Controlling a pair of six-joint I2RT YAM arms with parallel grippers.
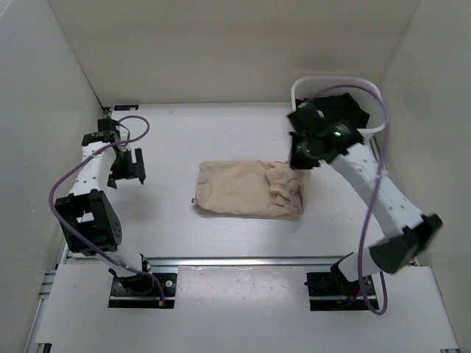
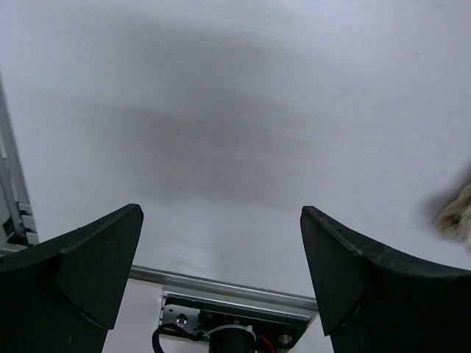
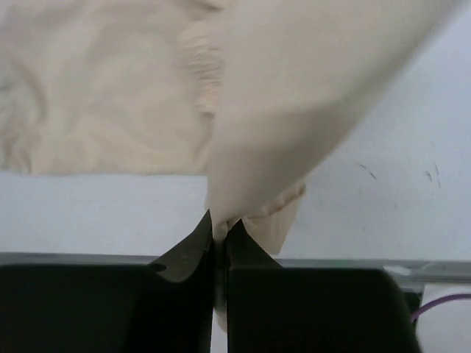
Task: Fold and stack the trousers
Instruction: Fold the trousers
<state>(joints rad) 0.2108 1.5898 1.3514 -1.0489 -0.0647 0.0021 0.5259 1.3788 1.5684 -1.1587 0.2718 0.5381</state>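
My right gripper sweeps across the trousers (image 1: 246, 190) next and releases the fold over their flat end (image 1: 210, 181), as that end lies to the gripper's left in the top view.
The beige trousers (image 1: 246, 190) lie folded into a compact rectangle in the middle of the white table. My right gripper (image 1: 300, 158) is at their right end, at the gathered waistband. In the right wrist view my right gripper (image 3: 220, 229) is shut on a fold of the trousers (image 3: 272, 125), and the cloth is lifted and stretched up from the jaws. My left gripper (image 1: 131, 166) hovers to the left of the trousers, apart from them. In the left wrist view my left gripper (image 2: 221, 220) is open and empty, with a scrap of the trousers (image 2: 456, 209) at the right edge.
White walls enclose the table on the left, back and right. A metal rail (image 1: 243, 261) with the arm bases runs along the near edge. The rail also shows in the left wrist view (image 2: 221, 283). Purple cables loop from both arms.
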